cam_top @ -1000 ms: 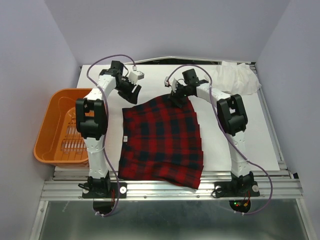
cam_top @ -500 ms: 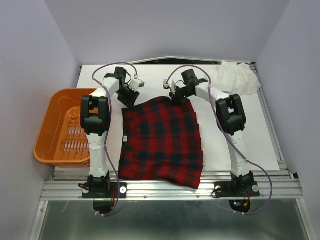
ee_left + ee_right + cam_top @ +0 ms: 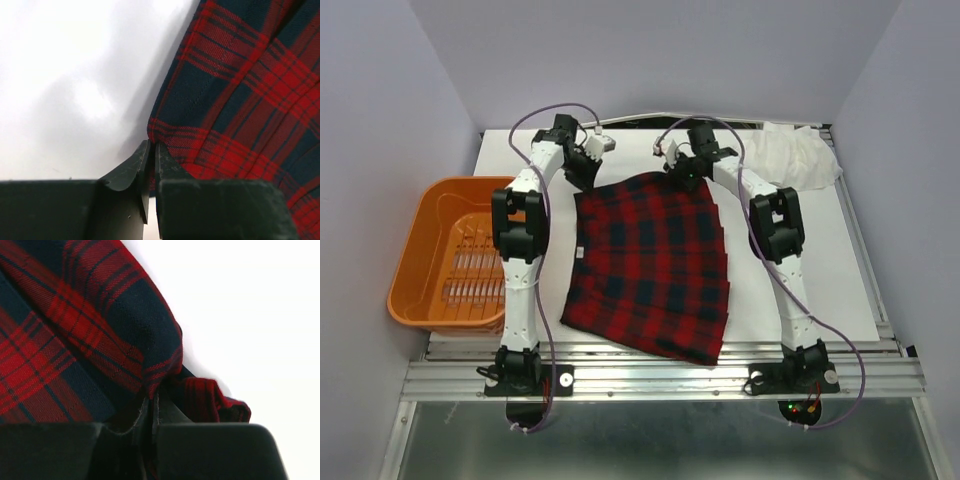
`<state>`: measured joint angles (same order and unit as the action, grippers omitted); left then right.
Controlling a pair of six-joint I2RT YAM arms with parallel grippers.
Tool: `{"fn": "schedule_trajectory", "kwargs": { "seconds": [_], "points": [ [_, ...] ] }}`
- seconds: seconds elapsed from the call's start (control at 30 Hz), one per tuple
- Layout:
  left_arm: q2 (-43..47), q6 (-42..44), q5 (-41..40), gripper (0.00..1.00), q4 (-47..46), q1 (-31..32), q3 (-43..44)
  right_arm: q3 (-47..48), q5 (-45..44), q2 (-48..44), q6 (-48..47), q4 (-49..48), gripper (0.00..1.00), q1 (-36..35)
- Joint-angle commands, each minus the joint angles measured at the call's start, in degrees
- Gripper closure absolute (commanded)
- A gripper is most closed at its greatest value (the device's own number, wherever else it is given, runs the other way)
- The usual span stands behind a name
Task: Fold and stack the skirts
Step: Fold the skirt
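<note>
My left gripper lifts next, carries the skirt's corner back and releases it low over the skirt's near end (image 3: pixel 576 287), since that end lies back from the gripper.
A red and dark plaid skirt (image 3: pixel 650 265) lies spread on the white table (image 3: pixel 800 270). My left gripper (image 3: pixel 584 172) is at the skirt's far left corner. In the left wrist view its jaws are shut on that corner of the skirt (image 3: pixel 235 100), with the gripper (image 3: pixel 152 150) pinching a thin fold of cloth. My right gripper (image 3: pixel 682 168) is at the far right corner. The right wrist view shows the gripper (image 3: pixel 151 402) shut on a bunched edge of the skirt (image 3: pixel 75 340). The far edge is stretched between the two grippers.
An orange basket (image 3: pixel 425 285) stands on the table's left side. A crumpled white cloth (image 3: pixel 790 155) lies at the back right corner. The skirt's near hem reaches the table's front edge, just ahead of the metal rail (image 3: pixel 660 375).
Both grippers have closed on the skirt's far corners and drawn them toward the back of the table. The skirt has slid away from the front edge and stretched flatter.
</note>
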<state>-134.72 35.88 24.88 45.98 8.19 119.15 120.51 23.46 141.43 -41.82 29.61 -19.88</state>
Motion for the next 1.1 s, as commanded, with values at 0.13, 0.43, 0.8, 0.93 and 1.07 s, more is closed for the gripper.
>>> {"fn": "schedule_trajectory", "kwargs": {
  "seconds": [0.13,0.43,0.8,0.93,1.07],
  "points": [
    [-2.1,-4.4,-0.9,1.00,-6.2,0.0,16.2,14.4,-14.3,3.6,2.3,-9.2,0.99,6.5],
    [12.9,-4.7,-0.2,1.00,-23.6,0.2,-0.8,7.2,-13.1,-8.5,4.1,-12.5,0.99,7.0],
    [26.6,6.1,0.4,1.00,-30.1,0.6,-18.9,-12.1,-9.0,-26.5,2.4,-7.3,0.99,7.0],
    [35.3,11.7,0.4,1.00,-39.3,1.0,-30.0,-16.7,-6.9,-30.5,2.4,-4.1,0.99,5.9],
    [41.9,17.7,0.8,1.00,-44.3,1.5,-41.5,-21.3,-4.8,-34.3,2.9,-1.3,0.99,3.6]
  ]
}}
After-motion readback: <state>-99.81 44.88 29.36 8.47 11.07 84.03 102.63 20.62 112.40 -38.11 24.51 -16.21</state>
